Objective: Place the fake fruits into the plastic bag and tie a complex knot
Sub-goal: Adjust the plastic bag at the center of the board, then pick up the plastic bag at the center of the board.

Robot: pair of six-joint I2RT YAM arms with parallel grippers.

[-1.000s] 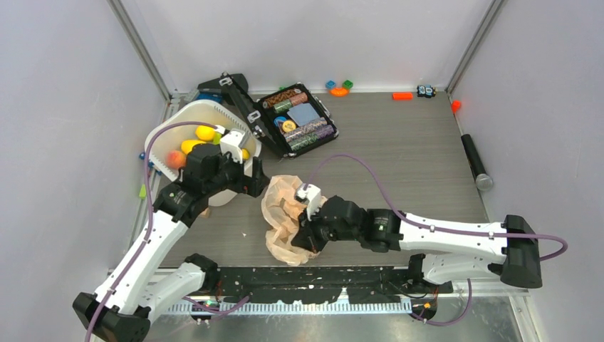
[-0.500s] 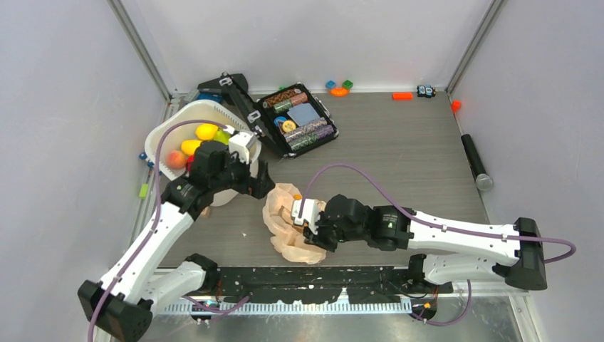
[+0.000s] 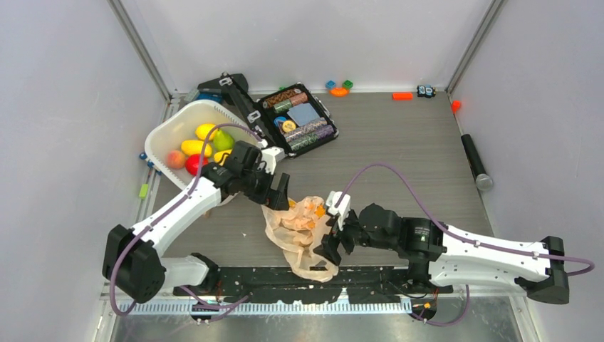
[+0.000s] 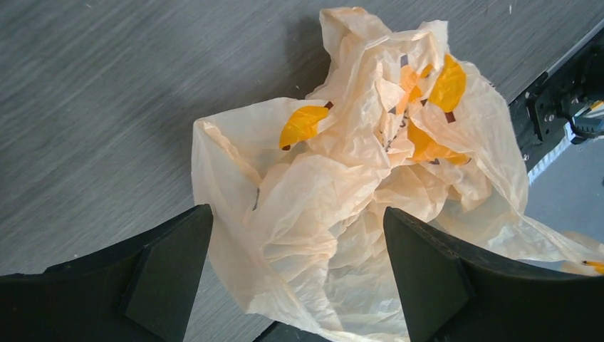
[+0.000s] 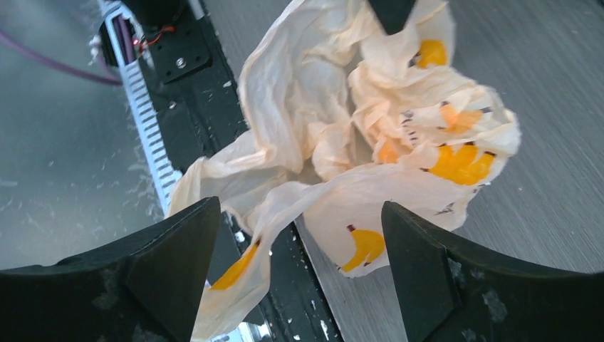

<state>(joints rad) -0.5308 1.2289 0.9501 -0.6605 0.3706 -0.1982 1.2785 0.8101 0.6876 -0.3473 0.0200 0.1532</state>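
Observation:
The bag's loose edge stands up between my spread fingers. My right gripper will next move down and slightly outward onto the bag's edge (image 3: 325, 229) (image 5: 399, 187) by the banana bunch.
The plastic bag (image 3: 303, 231) lies crumpled at the table's near edge, pale peach with yellow banana prints, and its lower part hangs over the black rail. The fake fruits (image 3: 196, 146) sit in the white tub (image 3: 165, 131): yellow ones, a green pear (image 3: 223, 140) and a red one. My left gripper (image 3: 279, 198) is open, hovering at the bag's far left rim; its wrist view shows the bag (image 4: 356, 178) between and beyond the spread fingers (image 4: 171, 271). My right gripper (image 3: 329, 249) is open at the bag's near right side, with the bag (image 5: 342, 142) loose in front of it.
An open case of poker chips (image 3: 298, 120) lies behind the bag, its black lid (image 3: 228, 85) by the tub. Small blocks (image 3: 340, 87), an orange piece (image 3: 402, 95) and a toy car (image 3: 426, 90) line the back edge. A black cylinder (image 3: 476, 162) lies at the right edge.
My right gripper has opened and let go of the bag after dragging it toward the near edge. My left arm has swung from the tub over to the bag.

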